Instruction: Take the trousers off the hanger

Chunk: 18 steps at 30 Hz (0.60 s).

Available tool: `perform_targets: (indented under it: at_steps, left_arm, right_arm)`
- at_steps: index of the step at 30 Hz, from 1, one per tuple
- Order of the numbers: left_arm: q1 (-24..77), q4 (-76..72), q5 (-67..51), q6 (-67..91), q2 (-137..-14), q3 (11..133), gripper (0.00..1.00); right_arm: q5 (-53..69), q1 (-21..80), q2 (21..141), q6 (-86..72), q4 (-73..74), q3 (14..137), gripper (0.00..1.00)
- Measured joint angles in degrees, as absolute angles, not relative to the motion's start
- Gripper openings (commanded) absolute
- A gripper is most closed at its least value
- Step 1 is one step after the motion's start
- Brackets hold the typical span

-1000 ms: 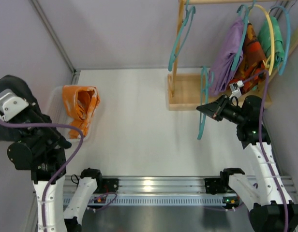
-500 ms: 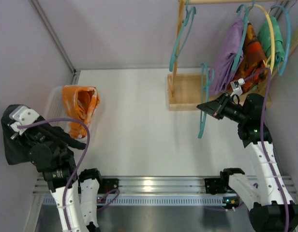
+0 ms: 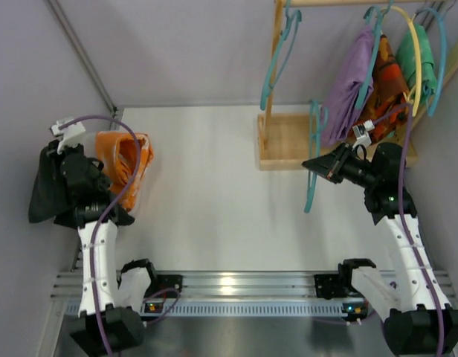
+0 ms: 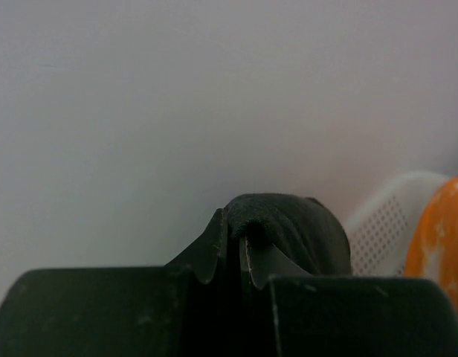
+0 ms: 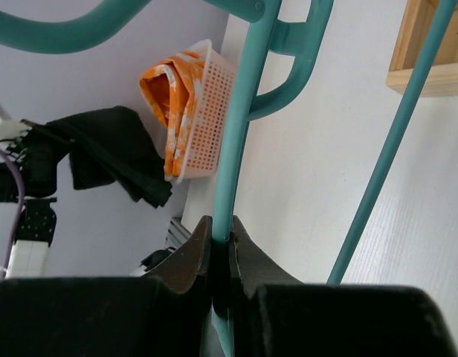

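Note:
My left gripper moves down away from the grey wall next, then tilts its fingers down into the white basket.
My left gripper (image 4: 233, 249) is shut on the black trousers (image 3: 44, 190), which hang from it at the far left, beside the white basket (image 3: 86, 145). The black cloth bulges over my fingertips in the left wrist view (image 4: 288, 227). My right gripper (image 3: 320, 168) is shut on a bare teal hanger (image 3: 312, 160) and holds it upright in front of the wooden rack (image 3: 288, 141). In the right wrist view the hanger's bar (image 5: 240, 141) runs between my fingers, and the black trousers (image 5: 114, 152) show far off at the left.
The white basket holds orange cloth (image 3: 125, 160). The rack carries a teal hanger (image 3: 277, 52) and purple (image 3: 349, 85), orange-red (image 3: 389, 78) and green (image 3: 421, 63) garments on hangers at the back right. A grey wall stands at the left.
My left arm has come down with the black trousers, from high at the left to beside the basket. My right arm has held still with the hanger.

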<state>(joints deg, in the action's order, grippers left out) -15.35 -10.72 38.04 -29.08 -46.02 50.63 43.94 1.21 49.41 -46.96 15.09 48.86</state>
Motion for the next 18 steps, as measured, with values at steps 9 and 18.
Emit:
perform_targets:
  at_steps: [9, 18]
  left_arm:
    - [-15.3, -12.2, 28.8, -23.5, -66.4, 49.2, 0.00]
    - [-15.3, -4.1, 17.9, -14.4, -80.3, 57.5, 0.12]
  right_arm:
    - [43.6, 1.2, 49.4, -45.6, 17.6, 50.1, 0.00]
    - [43.3, 1.2, 49.4, -44.5, 19.0, 51.7, 0.00]
